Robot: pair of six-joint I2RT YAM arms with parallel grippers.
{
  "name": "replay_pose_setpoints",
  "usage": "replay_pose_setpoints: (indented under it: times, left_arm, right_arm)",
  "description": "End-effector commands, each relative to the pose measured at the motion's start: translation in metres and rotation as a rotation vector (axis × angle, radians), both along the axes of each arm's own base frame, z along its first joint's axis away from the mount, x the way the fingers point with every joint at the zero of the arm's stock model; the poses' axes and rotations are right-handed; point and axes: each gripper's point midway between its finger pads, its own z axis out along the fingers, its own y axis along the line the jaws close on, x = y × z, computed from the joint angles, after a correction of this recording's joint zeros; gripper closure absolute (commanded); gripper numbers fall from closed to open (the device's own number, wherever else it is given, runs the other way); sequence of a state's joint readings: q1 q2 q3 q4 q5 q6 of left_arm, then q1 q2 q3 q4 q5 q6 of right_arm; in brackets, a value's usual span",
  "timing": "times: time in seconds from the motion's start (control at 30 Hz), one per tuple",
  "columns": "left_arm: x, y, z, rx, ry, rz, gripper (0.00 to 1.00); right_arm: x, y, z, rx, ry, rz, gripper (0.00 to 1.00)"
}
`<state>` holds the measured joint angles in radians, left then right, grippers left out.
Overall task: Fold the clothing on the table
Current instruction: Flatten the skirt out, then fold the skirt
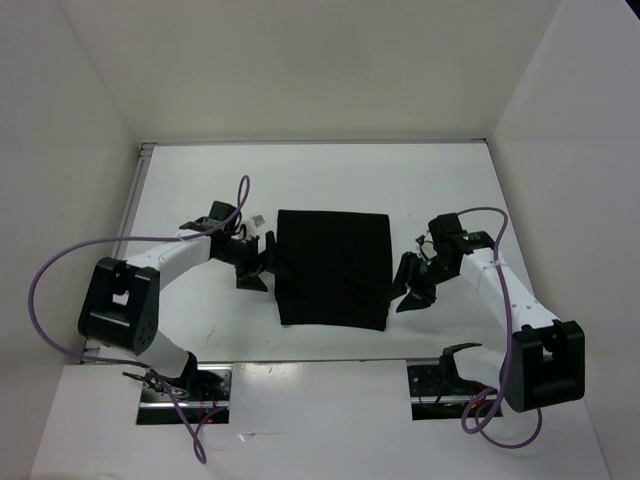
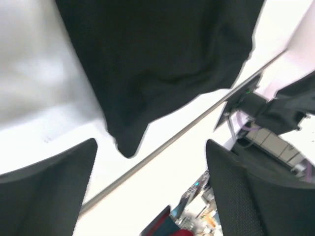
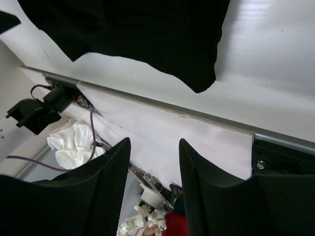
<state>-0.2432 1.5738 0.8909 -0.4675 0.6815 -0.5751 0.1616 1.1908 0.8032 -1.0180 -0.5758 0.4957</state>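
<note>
The clothing's near corner (image 1: 284, 319) (image 2: 128, 143) points between the open fingers, so my left gripper will next move down and back toward my base around that corner.
The black clothing (image 1: 332, 268) lies flat in the middle of the white table (image 1: 200, 190) as a neat, roughly square shape. My left gripper (image 1: 255, 268) hovers at its left edge, my right gripper (image 1: 412, 290) at its right edge. In the left wrist view the left gripper (image 2: 151, 144) stands wide open and empty, with a drooping corner of the clothing (image 2: 157, 59) just ahead of the fingers. In the right wrist view the right gripper (image 3: 154, 142) is open with nothing between its fingers, and the clothing (image 3: 133, 29) lies ahead with a pointed corner toward it.
The table's near edge strip (image 3: 197, 115) runs close behind both grippers. White walls enclose the table on three sides. Crumpled white paper (image 3: 71, 142) lies below the edge. Purple cables (image 1: 45, 290) loop beside each arm.
</note>
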Motion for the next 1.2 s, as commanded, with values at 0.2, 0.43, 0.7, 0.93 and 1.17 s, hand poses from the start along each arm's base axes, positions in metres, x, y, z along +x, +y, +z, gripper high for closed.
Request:
replay_pose_setpoints:
  times: [0.2,0.43,0.7,0.93,1.17]
  left_arm:
    - [-0.037,0.000,0.005,-0.035,-0.030,-0.054,0.00]
    - [-0.044,0.006,-0.015,0.037,0.004,0.021,0.06]
    - [-0.032,-0.003,-0.054,0.025,0.061,0.076,0.37]
    - [-0.032,-0.015,-0.063,0.031,0.098,0.032,0.55]
    - [-0.045,-0.023,-0.056,0.024,0.115,0.004,0.59]
  right_arm:
    - [0.005,-0.003,0.007,-0.032,-0.059,-0.004,0.50]
    - [0.011,-0.001,-0.013,-0.029,-0.062,-0.087,0.50]
    - [0.026,0.005,-0.008,0.009,-0.090,-0.155,0.50]
    - [0.026,0.002,-0.007,-0.007,-0.103,-0.161,0.50]
    - [0.020,0.000,-0.024,-0.032,-0.033,-0.218,0.50]
